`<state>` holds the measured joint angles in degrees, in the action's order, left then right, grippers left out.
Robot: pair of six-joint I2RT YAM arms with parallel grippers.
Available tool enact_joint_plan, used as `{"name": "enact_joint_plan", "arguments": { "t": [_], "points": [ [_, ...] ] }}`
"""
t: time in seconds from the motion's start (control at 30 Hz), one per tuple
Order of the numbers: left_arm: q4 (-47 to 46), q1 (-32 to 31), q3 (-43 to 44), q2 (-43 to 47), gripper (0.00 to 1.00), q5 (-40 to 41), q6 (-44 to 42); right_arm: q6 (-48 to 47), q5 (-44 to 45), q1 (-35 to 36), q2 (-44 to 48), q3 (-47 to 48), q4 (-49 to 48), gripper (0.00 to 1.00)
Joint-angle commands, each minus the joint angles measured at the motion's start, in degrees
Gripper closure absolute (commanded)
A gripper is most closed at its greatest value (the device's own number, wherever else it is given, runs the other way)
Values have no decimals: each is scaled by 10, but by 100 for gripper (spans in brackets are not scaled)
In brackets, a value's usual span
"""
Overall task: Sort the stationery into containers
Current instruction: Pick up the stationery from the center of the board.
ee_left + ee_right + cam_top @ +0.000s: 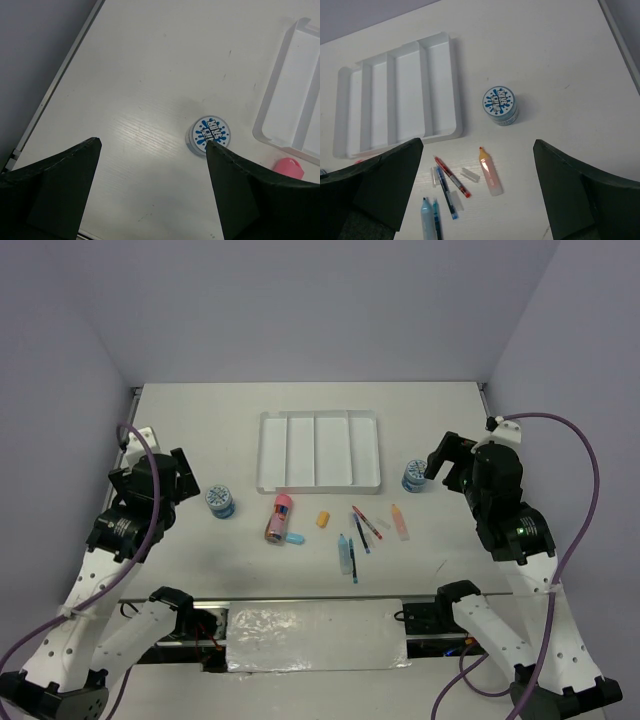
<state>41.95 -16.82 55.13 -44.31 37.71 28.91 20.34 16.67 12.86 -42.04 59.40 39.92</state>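
Observation:
My right gripper moves down and toward the tray [320,450] next, fingers on either side of the jar, since the nearer blue jar [415,476] with the patterned lid stands upright with bare tabletop all around.
The white four-compartment tray [320,450] is empty at mid-table. One blue jar with a patterned lid [219,501] stands left of it, another [413,476] right of it. A pink cylinder [279,517], a light-blue eraser [295,538] and an orange eraser [322,520] lie in front of the tray. So do a red pen [367,523], a blue pen [360,533], a pink highlighter [400,522] and a light-blue pen [345,554]. My left gripper [151,142] is open above the table, the left jar [210,134] by its right finger. My right gripper [477,142] is open, high above the highlighter [490,172] and the right jar [500,105].
Grey walls close in the table on the left, back and right. Clear pen caps [470,174] lie among the pens. A foil-covered strip [315,635] runs between the arm bases at the near edge. The tray's corner [295,100] shows in the left wrist view.

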Motion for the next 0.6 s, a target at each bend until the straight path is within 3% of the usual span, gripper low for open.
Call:
{"name": "enact_joint_plan", "arguments": {
  "t": [0.0,0.2,0.4,0.57],
  "points": [
    [-15,-2,15,1,1,-3,5,1,1,1,-3,9,-12,0],
    [-26,-2,9,-1,1,-17,4,-12,-19,2,-62,-1,-44,0],
    [-28,-3,9,-23,1,-33,-1,1,40,1,-259,43,-27,0],
    [-33,-3,7,-25,1,-43,-6,-22,25,-4,-404,73,-54,0]
  ]
}}
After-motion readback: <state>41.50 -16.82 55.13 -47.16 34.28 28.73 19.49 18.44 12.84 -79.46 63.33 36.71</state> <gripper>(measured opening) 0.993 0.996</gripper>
